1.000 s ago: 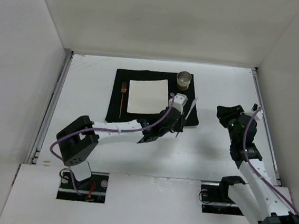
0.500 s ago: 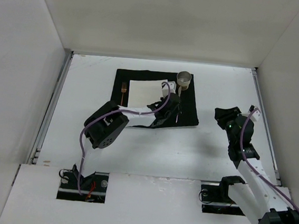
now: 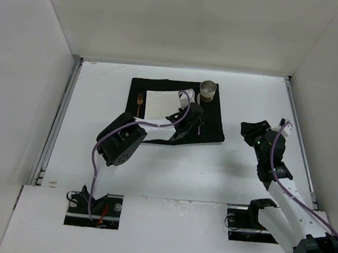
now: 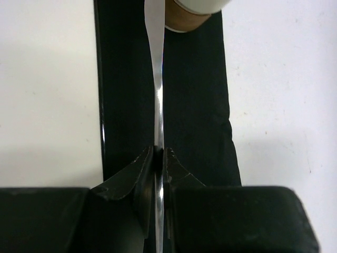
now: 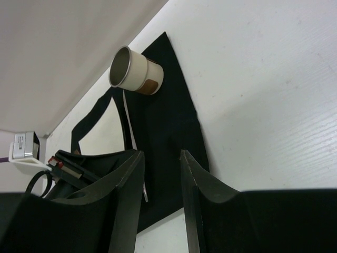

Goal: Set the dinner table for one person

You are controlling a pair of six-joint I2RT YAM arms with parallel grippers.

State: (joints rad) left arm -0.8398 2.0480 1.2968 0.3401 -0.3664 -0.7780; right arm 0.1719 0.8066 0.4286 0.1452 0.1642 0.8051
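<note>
The robot should next lower its left gripper and let go of the thin silver knife on the bare part of the mat beside the plate, since that part of the mat is just below the gripper.
The dinner table (image 3: 92,113) carries a black mat (image 3: 213,116) with a white square plate (image 3: 162,105), a copper fork (image 3: 139,103) left of the plate, and a metal cup (image 3: 208,89) at the mat's far right corner. My left gripper (image 3: 195,118) is shut on a silver knife (image 4: 158,79), held edge-on over the mat strip (image 4: 195,105) between the plate (image 4: 47,89) and the table, its tip pointing at the cup (image 4: 192,13). My right gripper (image 5: 161,154) is open and empty, right of the mat (image 5: 168,121), facing the cup (image 5: 134,71).
White walls edge the table on the left, far and right sides (image 3: 319,57). My left arm's elbow (image 3: 119,145) lies folded just in front of the mat. My right arm (image 3: 273,166) stands near the right wall.
My left gripper has carried the knife from the mat's right edge leftward onto the strip beside the plate, its elbow folding in. My right gripper has shifted slightly left.
</note>
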